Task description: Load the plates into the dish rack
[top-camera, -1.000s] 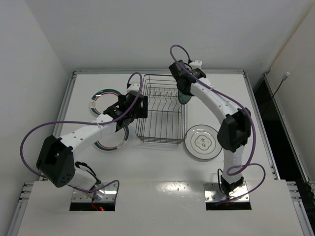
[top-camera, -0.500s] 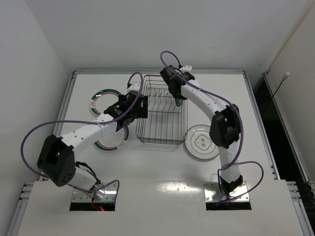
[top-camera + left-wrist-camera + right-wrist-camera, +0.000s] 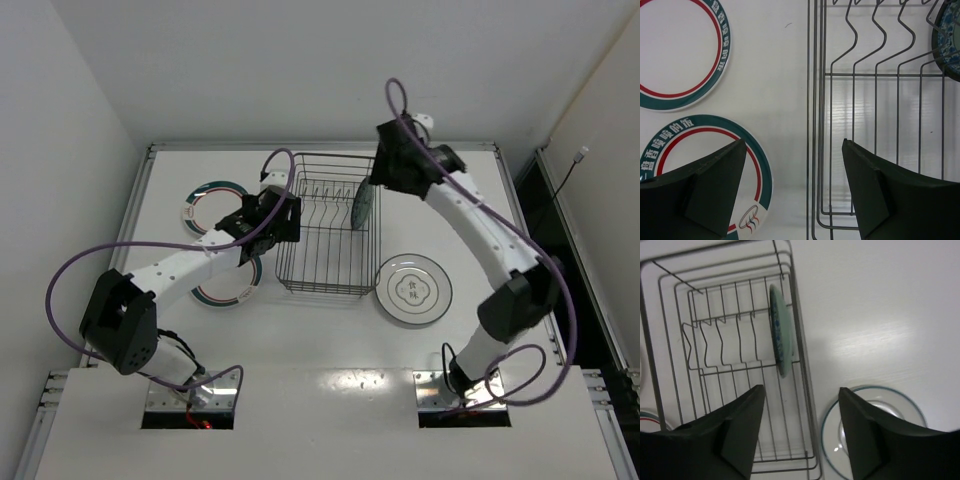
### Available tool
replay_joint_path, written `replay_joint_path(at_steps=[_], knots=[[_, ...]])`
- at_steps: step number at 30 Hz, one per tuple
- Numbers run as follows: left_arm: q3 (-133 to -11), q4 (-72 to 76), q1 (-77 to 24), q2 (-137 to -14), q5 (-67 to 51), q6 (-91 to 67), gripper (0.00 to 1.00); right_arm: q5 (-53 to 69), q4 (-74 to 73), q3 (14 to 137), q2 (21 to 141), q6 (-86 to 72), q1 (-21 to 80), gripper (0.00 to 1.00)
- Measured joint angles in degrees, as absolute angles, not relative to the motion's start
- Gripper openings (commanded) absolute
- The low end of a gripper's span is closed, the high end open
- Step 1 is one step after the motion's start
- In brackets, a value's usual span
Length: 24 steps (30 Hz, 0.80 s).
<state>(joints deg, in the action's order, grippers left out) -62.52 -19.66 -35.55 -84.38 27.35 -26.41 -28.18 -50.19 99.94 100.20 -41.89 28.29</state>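
Note:
The robot's right gripper has to go back and down next and turn onto the plate's rim farthest from the rack (image 3: 448, 291), because the white-grey plate is lying flat outside the rack (image 3: 328, 262).
The dish rack (image 3: 328, 262) is a dark wire basket in the middle of the table. A small teal plate (image 3: 362, 205) stands on edge between the prongs at the rack's right side, free of any gripper (image 3: 781, 335). My right gripper (image 3: 801, 389) hangs open and empty above it, up and to the right (image 3: 392, 170). The white-grey plate (image 3: 413, 290) lies flat right of the rack. Two ringed plates (image 3: 675, 50) (image 3: 685, 137) lie left of the rack. My left gripper (image 3: 794, 141) is open and empty above the rack's left rim (image 3: 816, 100).
The near ringed plate (image 3: 228, 288) is partly covered by my left arm, and so is the far one (image 3: 213, 205). Raised rails edge the white table at the back and sides.
My right gripper has opened and let go of the teal plate, which now stands in the rack. That arm has drawn up and to the right. The left arm has stayed put.

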Motion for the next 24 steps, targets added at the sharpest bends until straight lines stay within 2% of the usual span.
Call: replay_joint_path(at_steps=[2,3,6,8,11,18,24], knots=[[-62.5,-19.7,-35.6,-84.4,27.5,-26.4,0.75,-26.4,-49.1,97.6,94.8,-40.6,24.8,0.65],[-62.5,-19.7,-35.6,-84.4,27.5,-26.4,0.75,-23.6,-48.4,95.1,91.4,-39.8,21.8,0.71],[-62.5,-19.7,-35.6,-84.4,27.7,-26.4,0.75,-13.2,-44.5,83.4,81.3,-37.3,8.1,0.73],[-62.5,-19.7,-35.6,-84.4,27.7,-26.4,0.75,-5.9,-42.6,74.7,77.3,-35.5,-2.2,0.75],[-62.5,-19.7,-35.6,-84.4,27.7,-26.4,0.75,2.5,-43.0,63.4,75.6,-32.1,-11.6,0.79],[-62.5,-19.7,-35.6,-84.4,27.5,-26.4,0.75,15.3,-44.1,41.6,70.0,-24.2,-22.3,0.79],[-62.6,-19.7,-35.6,-84.4,26.5,-26.4,0.75,21.7,-40.0,36.0,73.6,-22.3,-23.1,0.76]])
